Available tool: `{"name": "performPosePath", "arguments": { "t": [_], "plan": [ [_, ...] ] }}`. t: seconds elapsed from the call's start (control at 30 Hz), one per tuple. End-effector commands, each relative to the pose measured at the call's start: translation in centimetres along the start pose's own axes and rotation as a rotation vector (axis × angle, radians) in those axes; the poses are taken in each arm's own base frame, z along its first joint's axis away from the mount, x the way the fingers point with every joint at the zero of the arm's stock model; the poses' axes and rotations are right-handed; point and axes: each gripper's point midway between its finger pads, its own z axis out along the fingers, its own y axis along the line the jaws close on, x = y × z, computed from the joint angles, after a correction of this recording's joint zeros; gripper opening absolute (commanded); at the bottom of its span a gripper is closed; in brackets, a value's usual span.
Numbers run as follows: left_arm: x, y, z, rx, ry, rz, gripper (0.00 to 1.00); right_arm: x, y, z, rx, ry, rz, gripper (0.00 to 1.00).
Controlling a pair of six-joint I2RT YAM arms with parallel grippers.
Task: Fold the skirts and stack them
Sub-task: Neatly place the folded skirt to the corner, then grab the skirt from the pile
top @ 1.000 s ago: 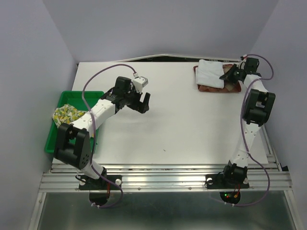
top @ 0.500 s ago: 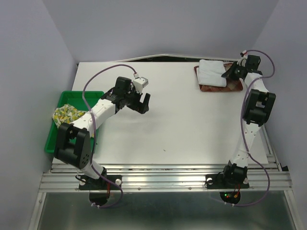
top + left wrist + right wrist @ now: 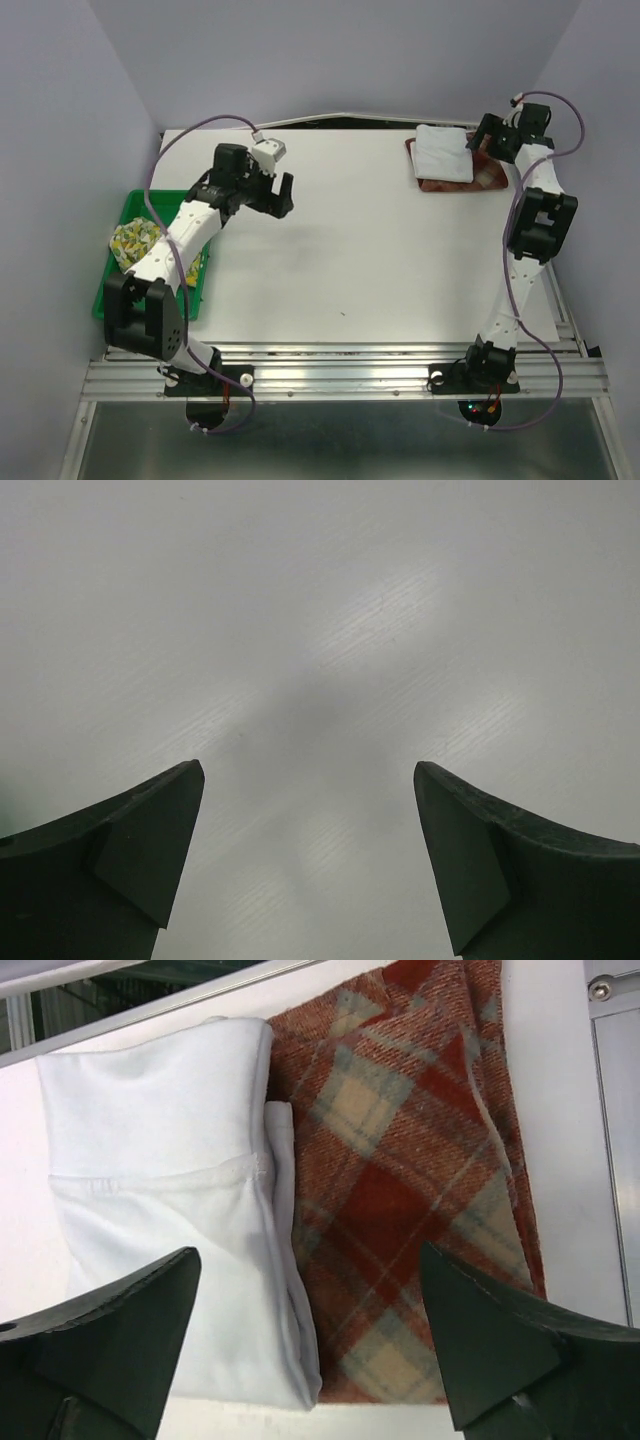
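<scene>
My left gripper moves to the left in the top view next, then down onto the skirt's crumpled cloth, because the fruit-print skirt (image 3: 138,240) lies unfolded in the tray.
At the table's far right lies the folded red-and-cream plaid skirt (image 3: 485,178) with the folded plain white skirt (image 3: 443,152) stacked on it. In the right wrist view the white skirt (image 3: 170,1210) covers the left part of the plaid skirt (image 3: 400,1190). My right gripper (image 3: 485,137) hovers open above their edge, holding nothing (image 3: 310,1310). The fruit-print skirt (image 3: 138,240) lies crumpled in the green tray (image 3: 150,199) at the left. My left gripper (image 3: 270,190) hangs open over bare table (image 3: 308,820), right of the tray.
The table's back edge runs just behind the stacked skirts. A metal rail borders the table's right side (image 3: 612,1110). White tabletop (image 3: 380,250) stretches between the two arms.
My right gripper has opened, let go of the white skirt and lifted slightly back. My left arm has swung left and toward the back of the table, nearer the tray.
</scene>
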Motion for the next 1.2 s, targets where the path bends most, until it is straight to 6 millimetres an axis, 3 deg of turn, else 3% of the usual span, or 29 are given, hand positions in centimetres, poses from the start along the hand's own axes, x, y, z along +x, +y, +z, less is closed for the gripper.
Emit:
{"name": "performPosePath", "arguments": {
  "t": [0.0, 0.03, 0.07, 0.1, 0.13, 0.17, 0.2, 0.23, 0.27, 0.3, 0.37, 0.4, 0.47, 0.57, 0.67, 0.87, 0.97, 1.1, 1.13, 1.17],
  "plan": [
    [-6.3, 2.5, -6.7, -0.098, -0.182, 0.018, 0.98, -8.2, 4.3, -8.4, -0.022, -0.168, -0.147, 1.00],
    [-6.4, 4.2, -8.3, -0.152, -0.180, 0.016, 0.98, -7.1, 5.1, -8.9, -0.036, -0.139, -0.207, 1.00],
    [-6.7, 5.0, -9.8, -0.195, -0.189, 0.021, 0.98, -8.3, 6.7, -11.6, -0.040, -0.174, -0.251, 1.00],
    [-6.5, 6.0, -10.7, -0.237, -0.179, 0.022, 0.98, -8.1, 7.5, -12.5, -0.042, -0.174, -0.277, 1.00],
    [-5.7, 7.8, -12.5, -0.286, -0.156, 0.002, 0.98, -6.1, 7.6, -12.7, -0.039, -0.125, -0.299, 1.00],
    [-5.5, 8.6, -14.2, -0.314, -0.160, 0.024, 0.98, -6.3, 9.3, -14.8, -0.058, -0.141, -0.328, 1.00],
    [-4.4, 9.6, -15.5, -0.341, -0.136, 0.008, 0.98, -5.2, 9.6, -15.6, -0.071, -0.111, -0.327, 1.00],
    [-3.3, 11.3, -17.1, -0.389, -0.117, -0.002, 0.98, -2.7, 9.7, -15.6, -0.105, -0.056, -0.308, 1.00],
    [-2.5, 12.1, -18.4, -0.427, -0.087, 0.065, 0.98, -1.7, 9.9, -16.2, -0.117, -0.040, -0.304, 1.00],
    [-1.0, 12.8, -19.2, -0.459, -0.040, 0.073, 0.98, -1.2, 10.7, -17.8, -0.137, -0.042, -0.310, 1.00],
    [2.2, 14.6, -20.3, -0.514, 0.062, 0.092, 0.98, 1.0, 11.7, -18.7, -0.207, 0.002, -0.300, 1.00],
    [5.1, 16.4, -21.5, -0.544, 0.141, 0.103, 0.98, 2.9, 12.2, -19.3, -0.244, 0.038, -0.288, 1.00],
    [8.5, 18.9, -22.9, -0.592, 0.251, 0.121, 0.96, 5.3, 12.3, -19.6, -0.276, 0.091, -0.279, 1.00],
    [12.9, 20.1, -22.2, -0.552, 0.371, 0.143, 0.94, 6.5, 12.9, -20.6, -0.311, 0.117, -0.271, 1.00],
    [15.8, 21.4, -20.8, -0.517, 0.454, 0.195, 0.93, 8.0, 13.0, -21.0, -0.334, 0.176, -0.266, 1.00],
    [19.3, 23.4, -17.0, -0.399, 0.534, 0.189, 0.93, 10.4, 12.2, -21.8, -0.305, 0.224, -0.269, 1.00],
    [20.0, 24.2, -15.7, -0.381, 0.531, 0.172, 0.85, 10.4, 12.2, -22.5, -0.289, 0.199, -0.284, 1.00],
    [20.9, 24.9, -13.8, -0.345, 0.522, 0.125, 0.58, 10.6, 12.1, -23.1, -0.281, 0.186, -0.298, 1.00],
    [20.2, 24.7, -13.6, -0.326, 0.499, 0.121, 0.40, 10.7, 12.1, -23.2, -0.279, 0.184, -0.300, 1.00],
    [19.4, 24.7, -13.7, -0.320, 0.478, 0.117, 0.31, 10.6, 12.1, -23.3, -0.278, 0.181, -0.305, 1.00]
  ]
}}
